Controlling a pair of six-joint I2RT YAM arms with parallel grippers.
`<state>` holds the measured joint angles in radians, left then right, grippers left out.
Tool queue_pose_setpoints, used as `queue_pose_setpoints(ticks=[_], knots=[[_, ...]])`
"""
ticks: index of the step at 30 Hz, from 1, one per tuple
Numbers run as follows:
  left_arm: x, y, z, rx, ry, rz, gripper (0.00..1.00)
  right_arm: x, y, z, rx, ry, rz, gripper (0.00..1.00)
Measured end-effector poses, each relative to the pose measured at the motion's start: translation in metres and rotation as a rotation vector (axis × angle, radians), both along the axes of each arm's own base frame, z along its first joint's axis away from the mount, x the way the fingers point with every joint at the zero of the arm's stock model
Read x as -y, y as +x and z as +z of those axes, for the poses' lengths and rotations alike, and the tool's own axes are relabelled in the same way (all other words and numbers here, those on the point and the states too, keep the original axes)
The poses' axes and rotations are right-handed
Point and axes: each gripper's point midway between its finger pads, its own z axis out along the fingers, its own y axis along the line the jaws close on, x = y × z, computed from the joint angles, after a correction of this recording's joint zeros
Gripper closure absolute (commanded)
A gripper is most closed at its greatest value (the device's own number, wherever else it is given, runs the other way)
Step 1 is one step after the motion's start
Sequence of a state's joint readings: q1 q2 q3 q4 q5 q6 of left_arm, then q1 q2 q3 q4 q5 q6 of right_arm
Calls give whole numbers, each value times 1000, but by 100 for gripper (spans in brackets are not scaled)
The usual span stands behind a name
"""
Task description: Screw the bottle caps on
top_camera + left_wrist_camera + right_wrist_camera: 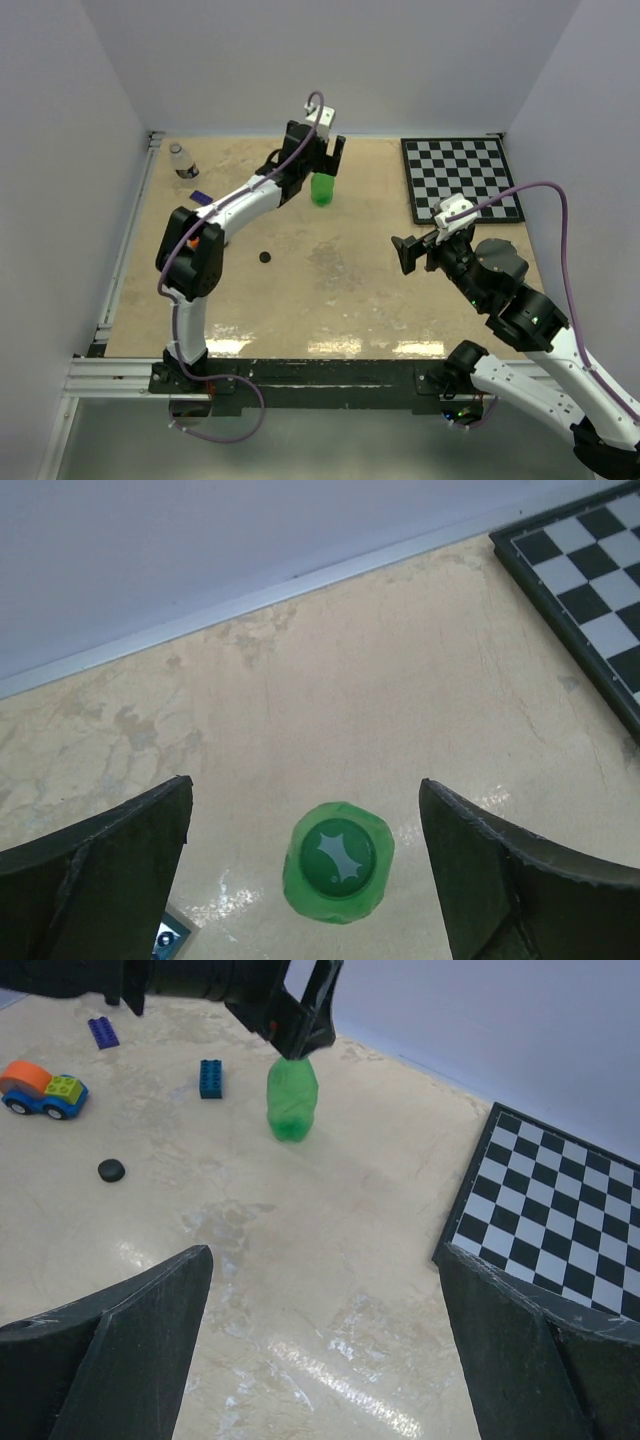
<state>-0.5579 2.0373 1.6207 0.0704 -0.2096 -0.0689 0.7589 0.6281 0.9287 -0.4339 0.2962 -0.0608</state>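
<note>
The clear bottle's neck [176, 148] is below my left gripper and to its left in the top view, so I should move it across and down onto there.
The green bottle [321, 189] stands upright at the back middle of the table. In the left wrist view the green cap [345, 855] sits on top of the bottle [305, 905]. My left gripper [325, 152] is open right above it, its jaws wide on either side and touching nothing [305, 810]. The black cap [265, 257] lies loose on the table, also in the right wrist view [111, 1169]. The clear bottle [181, 161] stands at the back left. My right gripper [408, 255] is open and empty [325, 1260], well right of the green bottle [292, 1100].
A checkerboard [462, 178] lies at the back right [560, 1220]. A toy car [40, 1088], a blue brick [210, 1078] and a purple brick [102, 1032] lie left of the green bottle. The back wall is close behind it.
</note>
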Motion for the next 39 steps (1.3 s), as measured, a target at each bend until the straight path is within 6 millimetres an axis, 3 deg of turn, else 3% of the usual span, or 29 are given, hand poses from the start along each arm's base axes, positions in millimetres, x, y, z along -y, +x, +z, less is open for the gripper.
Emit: queue_pose_setpoints(ticks=[3,6,10,13,16,19,23,29,39], knots=[[-18,2,36,30,-36,30,0,0,0,1,6,-4,0,2],[-55,2,89,94,-86,84,0,0,2,5,22,-1,0,1],[-128,-2,154,190,-143,201,0,-2,5,11,46,9,-1,1],[-204,-5,174,229,-160,343,0,-7,10,11,47,6,1,1],[-282,-2,159,207,-168,508,0,-12,15,10,47,5,4,1],[-346,-3,110,125,-178,644,0,-16,18,8,42,2,9,1],[-392,-3,48,16,-187,738,1,-17,18,4,36,-3,11,1],[-409,24,-1,-43,-175,762,7,-17,17,3,32,-2,10,1],[-415,48,-31,-61,-157,771,37,-18,19,0,15,8,0,2]])
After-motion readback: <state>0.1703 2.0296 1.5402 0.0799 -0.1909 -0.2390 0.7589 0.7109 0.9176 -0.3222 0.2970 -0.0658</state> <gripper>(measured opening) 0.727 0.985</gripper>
